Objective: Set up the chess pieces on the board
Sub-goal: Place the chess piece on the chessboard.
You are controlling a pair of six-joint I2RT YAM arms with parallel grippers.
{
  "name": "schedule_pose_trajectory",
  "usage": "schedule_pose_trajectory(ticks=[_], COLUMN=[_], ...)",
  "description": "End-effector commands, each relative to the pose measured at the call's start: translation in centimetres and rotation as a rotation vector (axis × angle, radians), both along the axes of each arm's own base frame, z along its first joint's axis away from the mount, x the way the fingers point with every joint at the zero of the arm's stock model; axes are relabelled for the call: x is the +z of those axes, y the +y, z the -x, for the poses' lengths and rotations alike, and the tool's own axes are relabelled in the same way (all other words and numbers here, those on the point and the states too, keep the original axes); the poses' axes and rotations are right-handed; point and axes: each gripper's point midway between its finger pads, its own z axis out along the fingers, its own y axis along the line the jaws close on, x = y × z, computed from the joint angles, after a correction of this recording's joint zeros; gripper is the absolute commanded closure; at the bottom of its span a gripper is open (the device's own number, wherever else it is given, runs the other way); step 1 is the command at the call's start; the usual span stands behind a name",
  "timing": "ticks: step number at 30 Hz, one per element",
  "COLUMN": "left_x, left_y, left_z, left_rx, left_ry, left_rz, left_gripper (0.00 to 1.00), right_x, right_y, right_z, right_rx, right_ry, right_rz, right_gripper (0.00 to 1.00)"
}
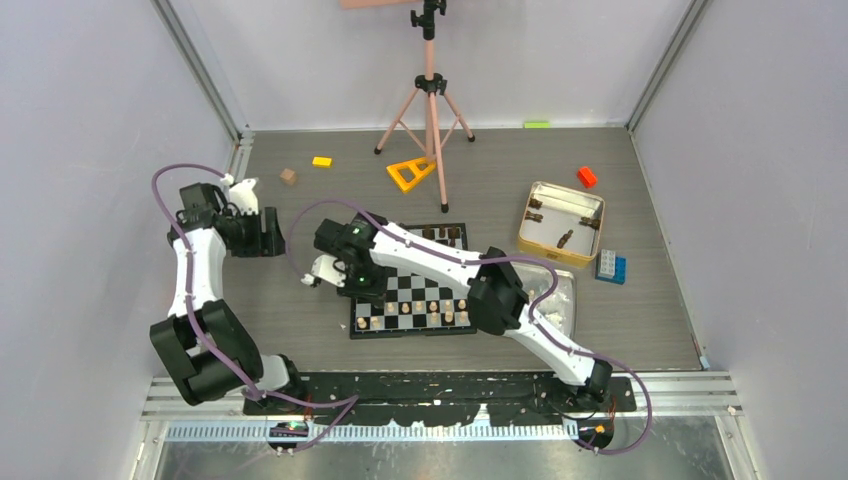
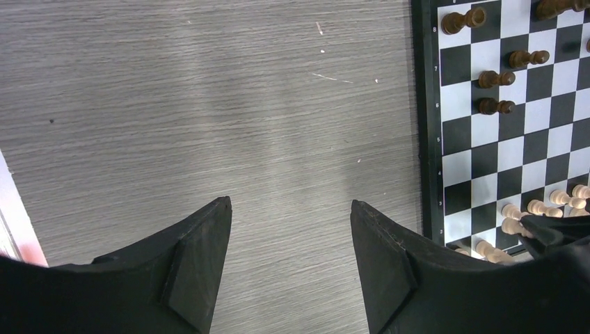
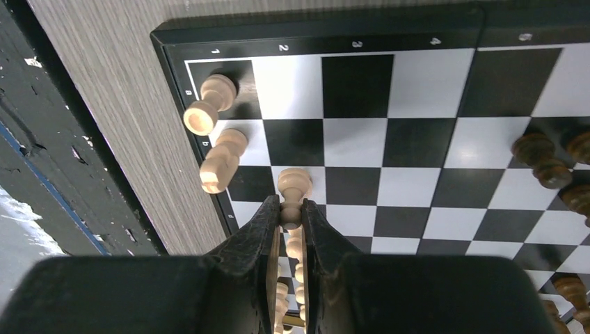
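My right gripper holds the pawn [image 3: 293, 186] and next should lower it toward the numbered edge of the board, onto the empty dark square below it, beside the corner pieces, and let go of it there.
The checkered board [image 1: 398, 287] lies mid-table, its left edge [image 2: 426, 139] in the left wrist view. My right gripper [image 3: 291, 209] is shut on a light tan pawn [image 3: 293, 186], held upright over the board's [image 3: 355, 83] near-left squares. Two more light pieces [image 3: 209, 104] stand at the corner. A row of light pieces [image 1: 420, 318] lines the near side, and dark pieces [image 2: 495, 78] stand toward the far side. My left gripper [image 2: 289, 203] is open over bare table to the left of the board, with nothing between its fingers. In the top view it [image 1: 272, 233] sits left of the right gripper [image 1: 360, 290].
A gold-rimmed tin [image 1: 560, 258] holding a few dark pieces stands right of the board, with a silver tray [image 1: 565, 295] under the right arm. A pink tripod [image 1: 430, 100] stands at the back. Toy blocks are scattered about: yellow [image 1: 321, 161], orange [image 1: 587, 177], blue-white [image 1: 611, 266].
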Motion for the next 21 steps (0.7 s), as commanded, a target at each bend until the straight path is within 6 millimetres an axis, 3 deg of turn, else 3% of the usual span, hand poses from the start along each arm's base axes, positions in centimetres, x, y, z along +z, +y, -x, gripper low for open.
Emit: schedule_pose_trajectory(ticks=[1,21], left_x=[1.8,1.4], left_y=[0.2,0.2], left_z=[-0.4,-0.3], left_rx=[0.013,0.003], left_ry=[-0.068,-0.064], left_rz=[-0.003,0.019], left_gripper=[0.34,0.34], right_x=[0.6,-1.4], right_y=[0.2,1.2], right_z=[0.0,0.0], right_rx=[0.033,0.036], right_ry=[-0.042,-0.050], right_rz=[0.009,0.023], right_gripper=[0.99,0.99])
